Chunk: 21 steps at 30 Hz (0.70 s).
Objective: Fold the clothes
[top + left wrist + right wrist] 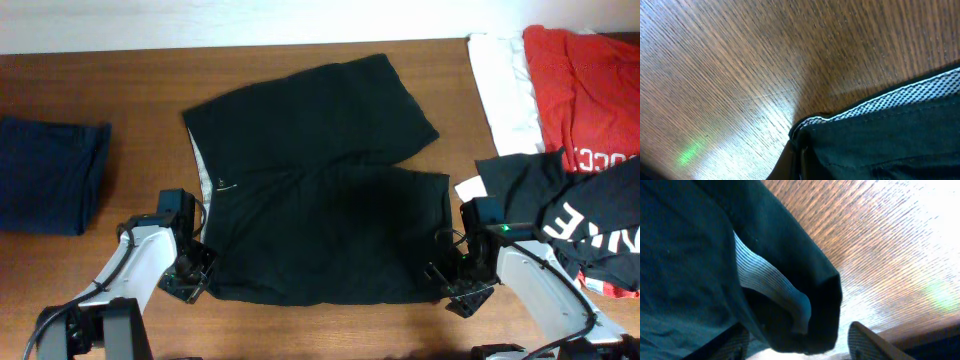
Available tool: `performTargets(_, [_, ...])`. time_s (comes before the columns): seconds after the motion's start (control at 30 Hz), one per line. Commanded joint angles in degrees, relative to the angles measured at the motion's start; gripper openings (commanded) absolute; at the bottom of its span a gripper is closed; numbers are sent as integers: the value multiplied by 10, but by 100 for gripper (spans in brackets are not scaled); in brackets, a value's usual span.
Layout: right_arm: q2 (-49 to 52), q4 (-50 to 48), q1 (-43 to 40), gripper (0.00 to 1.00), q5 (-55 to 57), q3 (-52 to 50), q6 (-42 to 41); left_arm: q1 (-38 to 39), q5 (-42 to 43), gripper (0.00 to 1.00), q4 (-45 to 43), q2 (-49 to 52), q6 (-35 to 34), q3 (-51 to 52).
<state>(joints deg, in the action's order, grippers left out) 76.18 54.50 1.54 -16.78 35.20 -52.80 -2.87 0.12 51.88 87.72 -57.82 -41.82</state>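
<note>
I will lower my right gripper a little next and close its fingers on the folded corner of the black garment, because that corner is just below the gap between them.
A large black garment [320, 200], shaped like shorts, lies spread flat mid-table, with a white inner patch at its left waistband. My left gripper [190, 280] is at its near left corner; in the left wrist view the fingers [800, 160] are pressed together on the mesh-lined hem of the black garment [880, 145]. My right gripper [455, 290] is at the near right corner. Its fingers [797, 345] are apart, with a folded corner of the black garment [690, 255] and its ribbed lining just below the gap between them.
A folded navy garment [50, 175] lies at the left edge. At the right are a white garment [500, 90], a red one [585, 85] and a black one with white lettering [580, 215], which overlaps my right arm. The wooden table [120, 80] shows at the far left.
</note>
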Motion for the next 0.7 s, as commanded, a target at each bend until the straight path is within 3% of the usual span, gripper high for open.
performTargets(0.0, [1,-24,3,61,26,-26,-41,-4,-10,1,3,-3,9,5])
performTargets(0.1, [1,-56,3,51,29,-43,-48,-4,-10,1,3,-3,9,5])
performTargets(0.13, [1,-57,3,43,29,-45,-48,-4,-10,1,3,-3,9,5])
performTargets(0.17, [1,-59,3,34,31,-45,-48,-4,-10,1,3,-3,9,5])
performTargets(0.23, [1,-67,3,4,40,-46,-47,-4,-10,1,3,-3,15,5])
performTargets(0.3, [0,-76,3,4,40,-44,-47,-4,-10,1,3,-3,52,5])
performTargets(0.37, [0,-68,3,4,40,-20,3,-4,-9,0,3,-3,162,2])
performTargets(0.43, [0,-40,3,4,50,35,64,-4,31,1,8,-7,332,-22])
performTargets(0.47, [0,-21,3,4,66,68,78,-4,40,0,22,-11,372,-39])
performTargets(0.67, [0,101,3,4,162,278,171,-4,16,0,98,-34,411,-198])
